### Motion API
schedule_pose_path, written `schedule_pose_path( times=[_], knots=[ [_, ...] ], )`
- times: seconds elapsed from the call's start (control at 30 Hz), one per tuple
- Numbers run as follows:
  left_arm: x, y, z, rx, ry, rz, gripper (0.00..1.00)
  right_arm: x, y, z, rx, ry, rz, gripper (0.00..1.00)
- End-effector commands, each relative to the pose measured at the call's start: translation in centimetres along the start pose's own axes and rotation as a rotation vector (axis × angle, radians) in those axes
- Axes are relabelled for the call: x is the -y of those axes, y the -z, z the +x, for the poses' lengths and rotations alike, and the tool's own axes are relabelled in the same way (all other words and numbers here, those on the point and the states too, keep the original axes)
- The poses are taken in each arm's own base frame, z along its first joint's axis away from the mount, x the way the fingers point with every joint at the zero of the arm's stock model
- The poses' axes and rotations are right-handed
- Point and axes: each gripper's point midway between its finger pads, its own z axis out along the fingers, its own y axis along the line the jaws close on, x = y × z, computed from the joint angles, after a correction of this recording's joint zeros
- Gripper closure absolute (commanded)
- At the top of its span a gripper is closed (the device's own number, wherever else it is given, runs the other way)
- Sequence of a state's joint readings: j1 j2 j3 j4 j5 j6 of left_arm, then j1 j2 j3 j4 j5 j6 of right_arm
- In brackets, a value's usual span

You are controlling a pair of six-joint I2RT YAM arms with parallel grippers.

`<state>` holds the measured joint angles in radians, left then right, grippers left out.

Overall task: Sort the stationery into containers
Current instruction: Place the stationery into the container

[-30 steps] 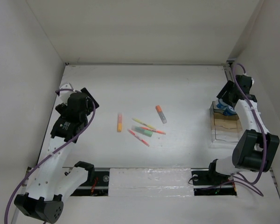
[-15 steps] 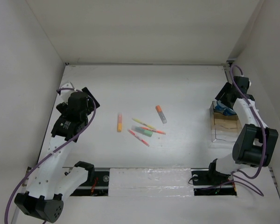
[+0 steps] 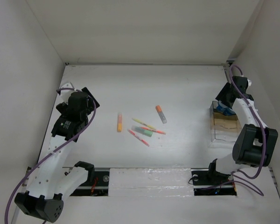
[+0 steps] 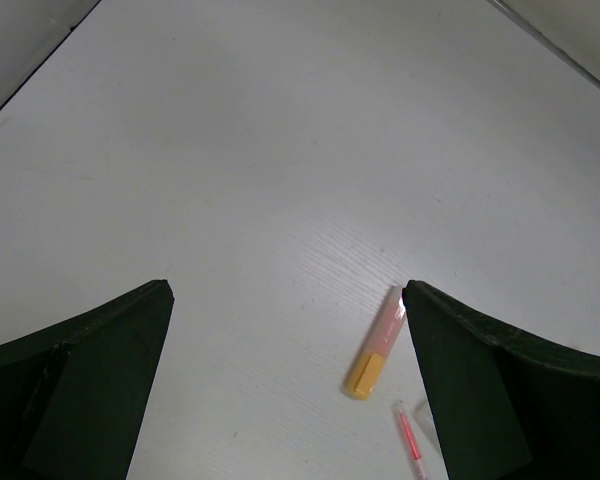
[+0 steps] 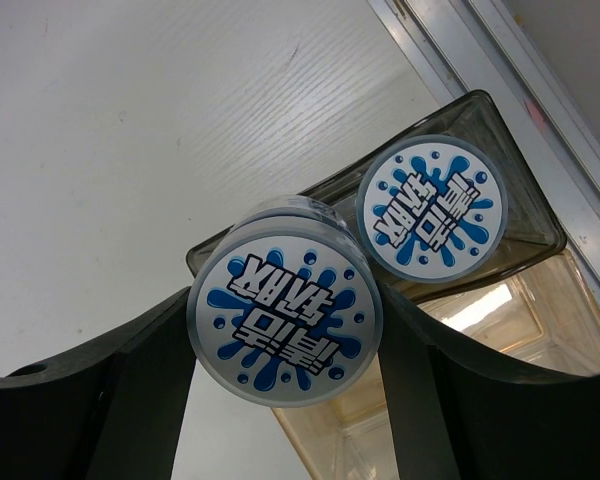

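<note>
My right gripper holds its glue bottle. It will next lower the bottle into the empty end of the tray's far section and then let go of it.
My right gripper [image 5: 285, 335] is shut on a round blue-and-white glue bottle and holds it over the far end of the clear tray [image 5: 525, 330]. A second glue bottle stands in the tray's far compartment. In the top view the right gripper [image 3: 227, 99] is at the tray's [image 3: 226, 127] far end. My left gripper [image 3: 85, 101] is open and empty at the left. A yellow-orange marker [image 4: 376, 345] and a red pen [image 4: 410, 448] lie ahead of the left gripper [image 4: 285, 300]. An orange marker [image 3: 161, 114], a green marker [image 3: 145, 132] and thin pens [image 3: 138, 137] lie mid-table.
White walls close in the table at the left, back and right. A metal rail [image 5: 480, 60] runs along the right wall just beyond the tray. The tray's nearer tan-bottomed compartments [image 3: 227, 128] hold nothing that I can see.
My right gripper, still holding the glue bottle, has shifted slightly to the left. The left arm and the markers have not moved.
</note>
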<state>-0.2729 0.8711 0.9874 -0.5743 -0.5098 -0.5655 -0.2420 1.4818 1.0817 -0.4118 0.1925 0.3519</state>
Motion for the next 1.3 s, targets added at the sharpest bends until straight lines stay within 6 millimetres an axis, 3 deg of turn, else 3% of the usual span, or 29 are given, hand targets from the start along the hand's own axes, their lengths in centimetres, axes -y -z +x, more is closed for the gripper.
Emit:
schedule_pose_path(
  times=[0.0, 0.2, 0.33, 0.73, 1.27],
  knots=[
    [-0.7, 0.1, -0.2, 0.022, 0.007, -0.018, 0.00, -1.2, 0.4, -1.5, 0.055, 0.002, -0.008, 1.00],
    [-0.6, 0.7, -0.9, 0.041, 0.023, -0.004, 0.00, -1.1, 0.2, -1.8, 0.055, 0.012, 0.004, 1.00],
    [-0.6, 0.9, -1.1, 0.048, 0.028, 0.001, 0.00, -1.5, 0.0, -0.8, 0.024, 0.034, 0.027, 1.00],
    [-0.4, 0.7, -0.8, 0.035, 0.023, 0.005, 0.00, -1.9, 0.9, 0.1, 0.032, 0.034, 0.025, 1.00],
    [-0.4, 0.7, -0.8, 0.035, 0.023, 0.005, 0.00, -0.2, 1.2, 1.3, 0.013, 0.047, 0.090, 1.00]
  ],
)
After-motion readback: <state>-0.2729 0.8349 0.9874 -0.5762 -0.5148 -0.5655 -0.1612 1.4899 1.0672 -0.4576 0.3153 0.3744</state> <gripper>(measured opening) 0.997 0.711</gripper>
